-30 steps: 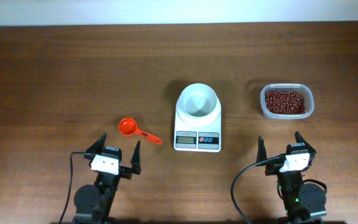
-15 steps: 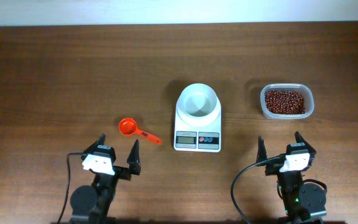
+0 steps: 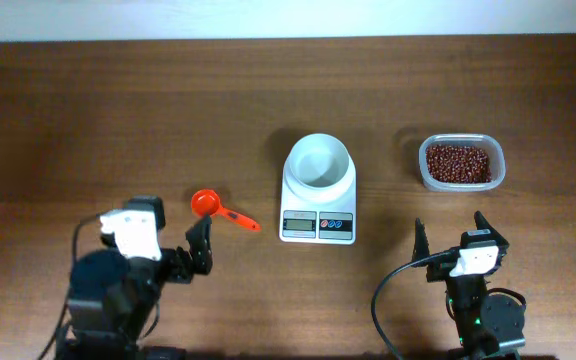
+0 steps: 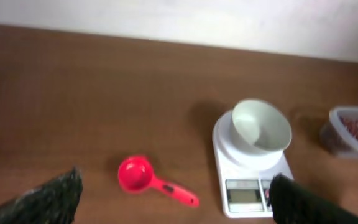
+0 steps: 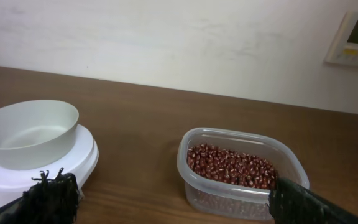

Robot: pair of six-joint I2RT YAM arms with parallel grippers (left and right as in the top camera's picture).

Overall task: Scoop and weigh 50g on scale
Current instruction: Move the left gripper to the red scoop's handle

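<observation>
The left gripper turns next, then lowers outward onto the near rim of the cup of the scoop [image 3: 206, 204] below my open fingers.
The white scale [image 3: 317, 212] stands at mid-table with an empty white bowl [image 3: 318, 162] on top. A red scoop [image 3: 206, 204] lies left of it, handle pointing right toward the scale. My left gripper [image 3: 176, 222] hovers just near and left of the scoop, open and holding nothing. In the left wrist view the scoop [image 4: 134, 173] lies between the wide-spread fingers of the left gripper [image 4: 176, 182], and the scale [image 4: 247, 186] is to the right. My right gripper [image 3: 450, 225] stands open near the front edge, nothing in it. The right wrist view shows the right gripper [image 5: 173, 183] with nothing between its fingers.
A clear plastic tub of red-brown beans [image 3: 459, 163] sits right of the scale, straight ahead of my right gripper. The tub [image 5: 238, 168] and the scale's bowl [image 5: 30, 134] appear in the right wrist view. A pale wall borders the table's far edge.
The left arm has risen and swung to the left, and its gripper now sits nearer the scoop's cup. The right arm, scoop, scale and tub have not moved.
</observation>
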